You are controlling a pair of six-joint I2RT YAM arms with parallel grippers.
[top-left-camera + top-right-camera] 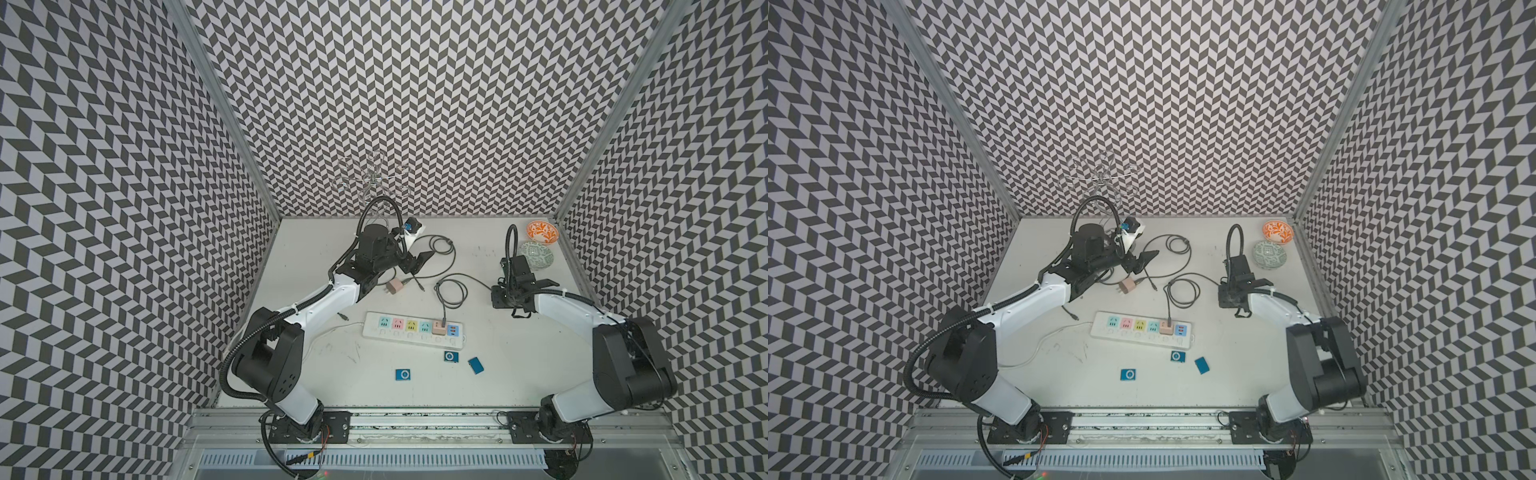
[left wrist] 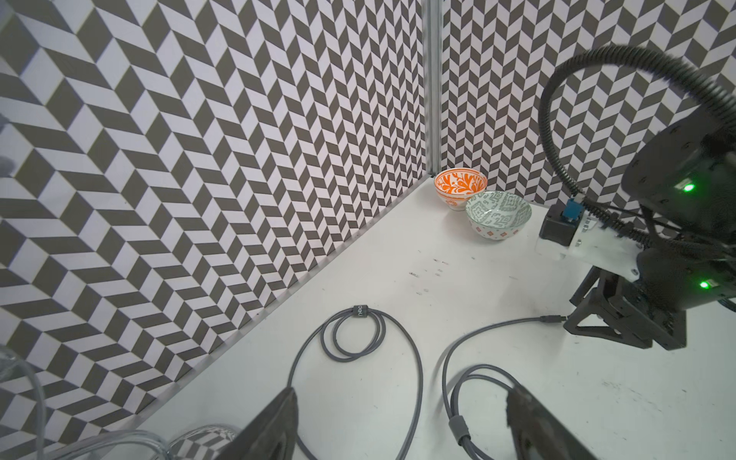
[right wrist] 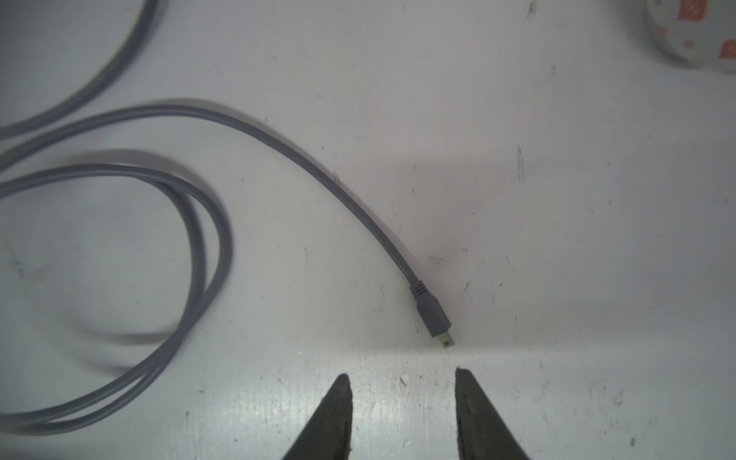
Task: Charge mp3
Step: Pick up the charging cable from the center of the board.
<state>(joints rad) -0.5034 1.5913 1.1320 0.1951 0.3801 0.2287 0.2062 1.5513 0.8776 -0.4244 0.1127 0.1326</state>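
Note:
Next, my right gripper reaches past the metal tip pointing at its fingers and lowers outward onto the plug's grey housing [image 3: 433,314], below and outward of them.
Three small blue mp3 players [image 1: 404,374] [image 1: 451,357] [image 1: 475,365] lie near the table's front, below a white power strip [image 1: 413,330]. A pink adapter [image 1: 438,327] sits in the strip. Its grey cable [image 1: 451,291] coils toward the right arm. The cable's small plug [image 3: 434,314] rests on the table just ahead of my right gripper [image 3: 402,374], which is open and empty. Farther back, on the left, my left gripper [image 2: 404,389] is open wide over the cable loops and holds nothing.
A loose pink adapter [image 1: 394,286] and a second coiled grey cable [image 1: 440,249] lie by the left arm. An orange bowl [image 1: 542,231] and a green bowl [image 1: 536,254] stand in the back right corner. A wire rack [image 1: 374,178] rises at the back wall.

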